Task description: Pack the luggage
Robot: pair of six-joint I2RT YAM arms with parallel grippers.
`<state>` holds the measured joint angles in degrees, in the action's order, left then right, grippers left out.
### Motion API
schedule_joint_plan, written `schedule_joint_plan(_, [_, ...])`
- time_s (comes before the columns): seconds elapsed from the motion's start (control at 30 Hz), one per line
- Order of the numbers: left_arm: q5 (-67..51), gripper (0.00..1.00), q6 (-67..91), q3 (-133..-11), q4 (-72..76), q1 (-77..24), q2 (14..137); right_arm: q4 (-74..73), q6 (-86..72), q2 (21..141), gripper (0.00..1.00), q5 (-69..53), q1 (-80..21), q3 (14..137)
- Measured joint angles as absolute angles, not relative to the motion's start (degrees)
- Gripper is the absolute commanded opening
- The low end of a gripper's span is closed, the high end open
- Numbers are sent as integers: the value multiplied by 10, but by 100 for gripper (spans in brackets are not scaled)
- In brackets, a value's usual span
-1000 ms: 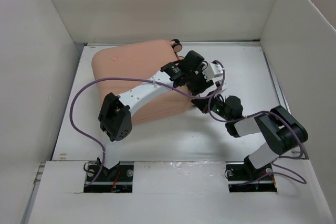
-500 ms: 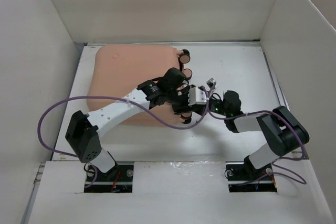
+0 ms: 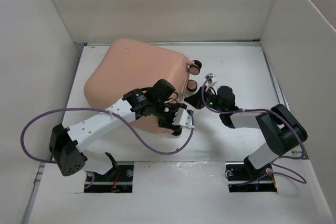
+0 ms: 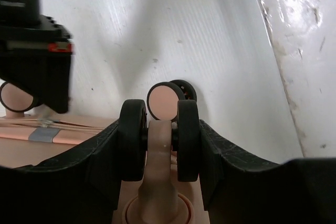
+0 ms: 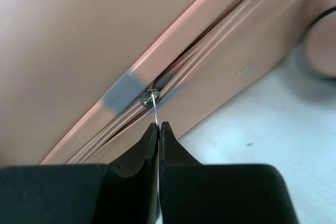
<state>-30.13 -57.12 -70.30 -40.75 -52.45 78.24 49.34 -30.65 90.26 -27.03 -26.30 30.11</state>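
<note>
The luggage (image 3: 126, 74) lies closed, so the left gripper will next pull the twin wheel back a little toward the base and open both fingers to let go of it.
The salmon-pink luggage (image 3: 126, 74) lies closed on the white table, its black wheels (image 3: 195, 67) pointing right. My left gripper (image 3: 177, 120) is at its near right corner. In the left wrist view the left gripper (image 4: 159, 129) is shut on a twin wheel (image 4: 187, 140), one finger (image 4: 220, 153) on each side. My right gripper (image 3: 194, 99) is against the luggage's right side. In the right wrist view the right gripper (image 5: 158, 127) is shut on the thin metal zipper pull (image 5: 155, 108), which hangs from the slider (image 5: 149, 97) on the seam.
White cardboard walls (image 3: 42, 51) enclose the table on the left, back and right. A purple cable (image 3: 31, 129) loops out left of the left arm. A grey tape patch (image 5: 122, 92) sits on the seam beside the slider. Another wheel (image 4: 164, 101) shows behind the held one.
The left gripper has swung from the far right of the luggage toward the near edge, and the luggage has turned with it. The right gripper shifted slightly left, still pinching.
</note>
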Motion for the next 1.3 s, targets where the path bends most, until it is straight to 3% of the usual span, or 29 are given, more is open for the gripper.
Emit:
schedule_joint_plan(0.2, [-302, 0, -610, -659, -425, -531, 729, 445, -328, 907, 0, -237, -204, 336])
schedule_joint_plan(0.63, [-290, 0, -635, -629, -416, -542, 688, 415, -380, 1019, 0, -336, -102, 465])
schedule_joint_plan(0.9, [-276, 0, -645, -612, -406, -548, 664, 376, -344, 1092, 0, -397, -90, 575])
schedule_joint_plan(0.93, [-273, 29, -646, -609, -402, -548, 660, 369, -326, 1099, 0, -411, -89, 588])
schedule_joint_plan(0.97, [-270, 29, -646, -605, -400, -549, 655, 360, -307, 1104, 0, -425, -87, 601])
schedule_joint_plan(1.0, [-266, 62, -646, -602, -399, -550, 650, 350, -284, 1109, 0, -442, -86, 614])
schedule_joint_plan(1.13, [-241, 80, -583, -594, -406, -558, 600, 312, -212, 1122, 0, -491, -81, 654])
schedule_joint_plan(1.2, [-206, 96, -526, -594, -404, -562, 550, 296, -181, 1125, 0, -496, -81, 664])
schedule_joint_plan(1.3, [-118, 98, -441, -595, -344, -562, 452, 265, -141, 1132, 0, -493, -83, 696])
